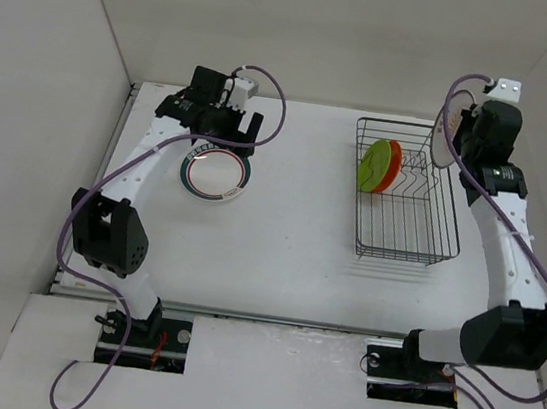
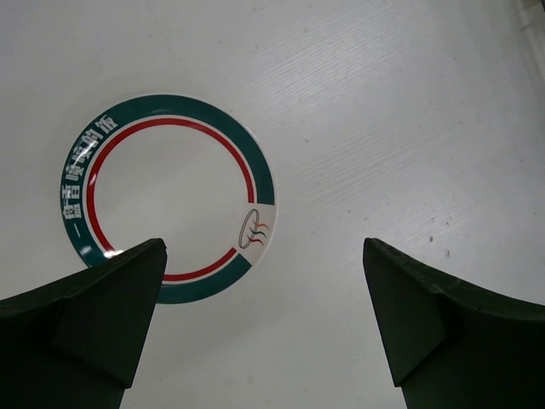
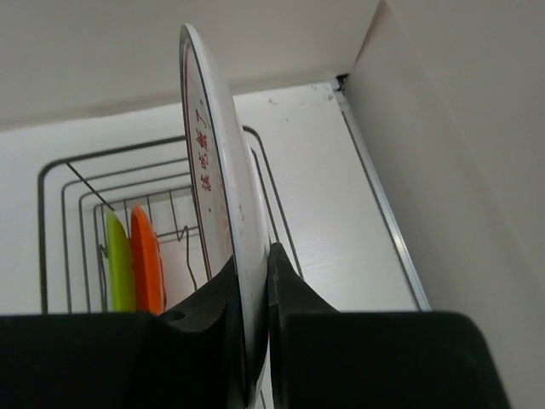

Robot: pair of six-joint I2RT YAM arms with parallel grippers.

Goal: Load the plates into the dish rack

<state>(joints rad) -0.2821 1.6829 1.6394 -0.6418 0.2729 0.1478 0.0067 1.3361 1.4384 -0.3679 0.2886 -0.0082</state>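
I will next lower the white plate (image 3: 217, 162) in my right gripper on edge toward the orange plate (image 1: 389, 167), into the slots at the rack's free wires.
The white plate with the green-and-red ringed rim (image 1: 215, 177) lies flat on the table at the back left. It also shows in the left wrist view (image 2: 166, 192). My left gripper (image 1: 227, 138) hovers over its far edge, open and empty (image 2: 264, 251); one finger overlaps the rim in the wrist view. My right gripper (image 1: 460, 138) is shut on a white plate (image 3: 217, 162) with red lettering, held on edge above the dish rack's (image 1: 406, 197) back right side. Its centre shows in the top view. The lime-green plate (image 1: 370, 165) and orange plate (image 1: 389, 167) stand upright in the rack.
White walls close in the table on the left, back and right. The right wall (image 3: 460, 170) is close beside the held plate. The rack's wire rim (image 3: 60, 213) and divider prongs lie below it, with the green (image 3: 117, 260) and orange (image 3: 146, 256) plates further left.
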